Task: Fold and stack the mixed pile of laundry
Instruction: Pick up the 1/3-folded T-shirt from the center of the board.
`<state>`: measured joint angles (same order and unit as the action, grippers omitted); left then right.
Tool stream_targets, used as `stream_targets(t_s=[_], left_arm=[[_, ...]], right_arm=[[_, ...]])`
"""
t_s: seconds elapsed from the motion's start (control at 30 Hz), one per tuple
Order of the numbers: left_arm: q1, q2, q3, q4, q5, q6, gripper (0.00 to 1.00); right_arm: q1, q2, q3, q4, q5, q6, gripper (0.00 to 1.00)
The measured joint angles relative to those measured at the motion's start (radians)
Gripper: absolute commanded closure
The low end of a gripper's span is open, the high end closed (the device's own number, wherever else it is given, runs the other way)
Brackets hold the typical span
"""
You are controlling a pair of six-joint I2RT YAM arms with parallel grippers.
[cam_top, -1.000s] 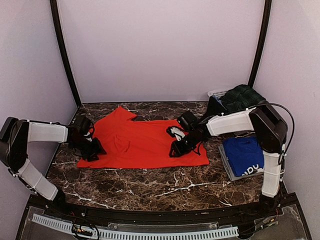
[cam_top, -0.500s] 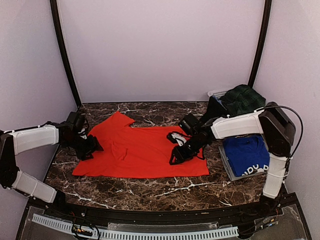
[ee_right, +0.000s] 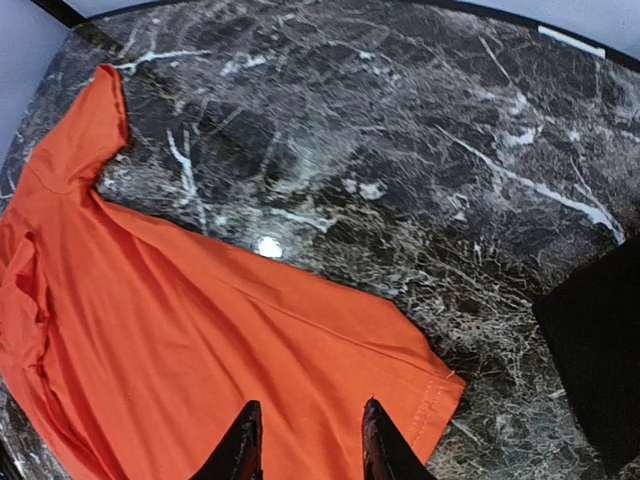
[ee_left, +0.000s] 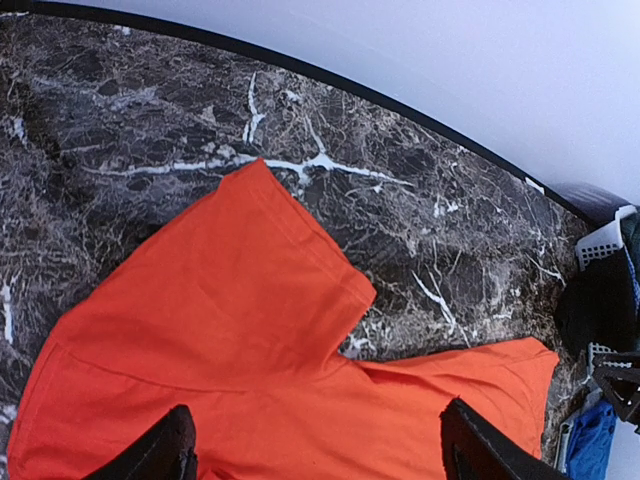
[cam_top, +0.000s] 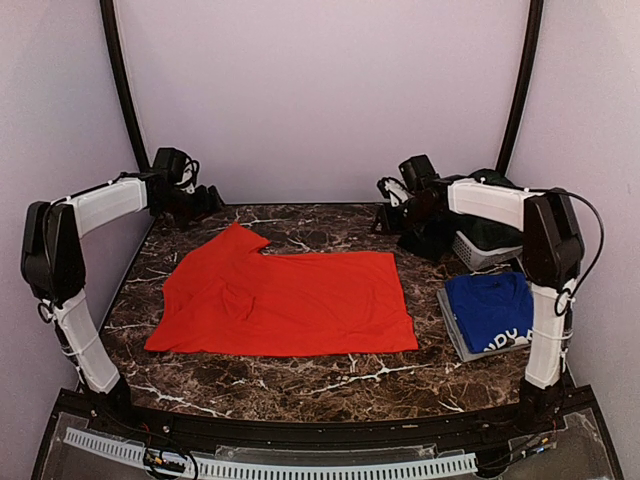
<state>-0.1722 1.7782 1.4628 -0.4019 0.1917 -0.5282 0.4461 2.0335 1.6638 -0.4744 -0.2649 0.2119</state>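
The far hem corner of the T-shirt lies flat below, with bare marble around it. I will lower my open right gripper onto the tip of that corner (cam_top: 392, 255) (ee_right: 452, 384) and close it.
A bright red-orange T-shirt (cam_top: 285, 300) lies spread flat across the middle of the marble table, one sleeve pointing to the far left. My left gripper (cam_top: 205, 200) hovers above the far left edge, and in its wrist view (ee_left: 315, 462) the jaws stand wide open over the shirt (ee_left: 220, 330) with nothing between them. Over the far right edge hangs my right gripper (cam_top: 386, 214). Its fingers (ee_right: 243, 450) are apart and empty above the shirt's hem corner (ee_right: 420, 385). A folded royal blue T-shirt (cam_top: 490, 308) rests on the grey tray (cam_top: 452, 335).
A white slotted basket (cam_top: 472, 250) at the back right holds dark garments (cam_top: 495, 232), and a black one (cam_top: 432, 238) spills over its left side. The black garment (ee_right: 595, 350) shows at the right of the right wrist view. Walls close in the back and sides.
Both grippers have let go of the red-orange T-shirt, risen and drawn back to the far edge. The left jaws opened wider. The shirt now lies flatter and squarer.
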Motion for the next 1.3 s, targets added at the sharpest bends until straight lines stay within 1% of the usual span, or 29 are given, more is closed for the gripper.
stream_targets(t_s=[0.1,0.23,0.37,0.53,0.7,0.8,0.93,1.13,1.27,1.3], left_arm=[[0.017,0.076,0.071,-0.005,0.0,0.025,0.19],[0.047,0.128,0.11,-0.012,0.006,0.039,0.19],[0.07,0.149,0.12,-0.019,0.006,0.05,0.19],[0.079,0.199,0.163,-0.028,-0.026,0.082,0.21],[0.079,0.283,0.234,-0.073,-0.085,0.126,0.3],[0.079,0.336,0.282,-0.099,-0.112,0.148,0.4],[0.079,0.403,0.352,-0.133,-0.143,0.185,0.47],[0.079,0.528,0.485,-0.191,-0.165,0.244,0.5],[0.079,0.582,0.498,-0.217,-0.174,0.269,0.51],[0.079,0.593,0.499,-0.225,-0.178,0.275,0.52]], right_arm=[[-0.013,0.06,0.017,-0.028,0.043,-0.012,0.71],[-0.03,0.112,0.021,-0.07,0.077,-0.019,0.69],[-0.041,0.12,0.021,-0.084,0.102,-0.023,0.65],[-0.047,0.14,0.027,-0.085,0.132,-0.035,0.65],[-0.051,0.18,0.031,-0.085,0.134,-0.043,0.66],[-0.053,0.196,0.036,-0.087,0.132,-0.048,0.66],[-0.055,0.21,0.057,-0.088,0.128,-0.058,0.66],[-0.059,0.228,0.077,-0.085,0.116,-0.063,0.67],[-0.061,0.23,0.079,-0.079,0.105,-0.067,0.67],[-0.062,0.232,0.08,-0.079,0.104,-0.069,0.67]])
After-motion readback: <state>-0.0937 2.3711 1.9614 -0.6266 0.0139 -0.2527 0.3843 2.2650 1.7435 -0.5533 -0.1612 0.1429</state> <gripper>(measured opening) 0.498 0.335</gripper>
